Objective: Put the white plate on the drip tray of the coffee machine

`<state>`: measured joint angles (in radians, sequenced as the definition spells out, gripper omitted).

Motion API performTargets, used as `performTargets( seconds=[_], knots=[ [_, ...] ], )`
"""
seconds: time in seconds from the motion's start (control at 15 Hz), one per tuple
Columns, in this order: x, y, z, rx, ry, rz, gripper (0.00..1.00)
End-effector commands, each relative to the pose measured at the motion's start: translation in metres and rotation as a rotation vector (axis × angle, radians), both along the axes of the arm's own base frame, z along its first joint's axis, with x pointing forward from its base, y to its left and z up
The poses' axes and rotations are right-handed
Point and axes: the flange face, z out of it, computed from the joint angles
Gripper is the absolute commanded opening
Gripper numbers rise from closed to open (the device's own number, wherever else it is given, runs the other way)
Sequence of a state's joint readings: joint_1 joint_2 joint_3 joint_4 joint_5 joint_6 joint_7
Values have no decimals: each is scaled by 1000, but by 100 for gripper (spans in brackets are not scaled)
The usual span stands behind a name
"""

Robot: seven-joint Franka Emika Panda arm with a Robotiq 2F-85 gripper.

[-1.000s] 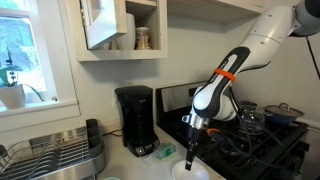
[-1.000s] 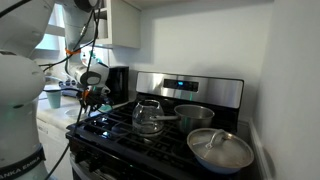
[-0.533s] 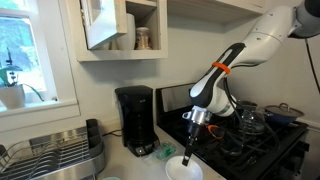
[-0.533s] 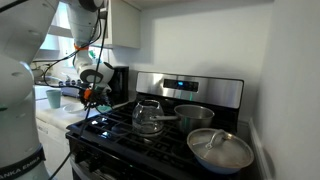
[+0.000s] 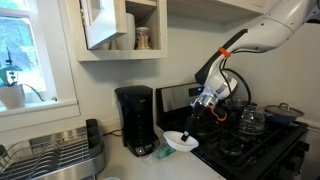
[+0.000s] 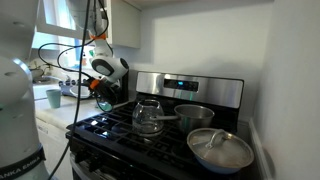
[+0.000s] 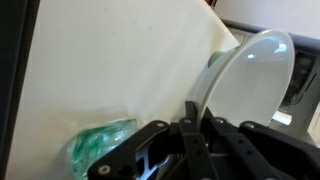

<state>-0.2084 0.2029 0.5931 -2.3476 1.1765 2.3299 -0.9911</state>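
I need to carry the white bowl (image 5: pixel 182 142) toward the black coffee machine and over its drip tray (image 5: pixel 141 150) with my gripper to release the bowl's rim. The bowl still hangs beside the machine.
My gripper (image 5: pixel 190 130) is shut on the rim of the white plate (image 5: pixel 182 142) and holds it tilted in the air above the counter, to the right of the black coffee machine (image 5: pixel 135 120). In the wrist view the plate (image 7: pixel 250 85) stands edge-on between the fingers (image 7: pixel 195 120). The machine's drip tray (image 5: pixel 141 150) is its flat black base, left of and below the plate. In an exterior view the gripper (image 6: pixel 100 92) hangs left of the stove, in front of the coffee machine, which is mostly hidden there.
A steel stove (image 5: pixel 250 140) with a glass pot (image 6: pixel 148 115) and pans (image 6: pixel 220 150) stands beside the plate. A dish rack (image 5: pixel 55 155) sits at the counter's left. A small greenish object (image 5: pixel 166 153) lies by the machine's base. Open cabinets (image 5: pixel 120 30) hang above.
My gripper has lifted the white plate off the counter and raised it, tilting it. The arm has swung upward and a little toward the stove side.
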Motion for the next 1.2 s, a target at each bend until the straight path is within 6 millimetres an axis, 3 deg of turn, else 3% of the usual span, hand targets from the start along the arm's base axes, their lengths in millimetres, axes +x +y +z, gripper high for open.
performTargets(
  seconds=[0.0, 0.33, 0.4, 0.8, 0.87, 1.13],
  knots=[
    [-7, -8, 33, -44, 67, -179, 2],
    [-27, 3, 52, -170, 162, -376, 2],
    [-12, 3, 39, -121, 155, -298, 7],
    [-22, 5, 46, -154, 163, -361, 7],
    [-21, 4, 46, -154, 163, -363, 2],
    [11, 24, 53, -235, 94, -463, 2]
  ],
)
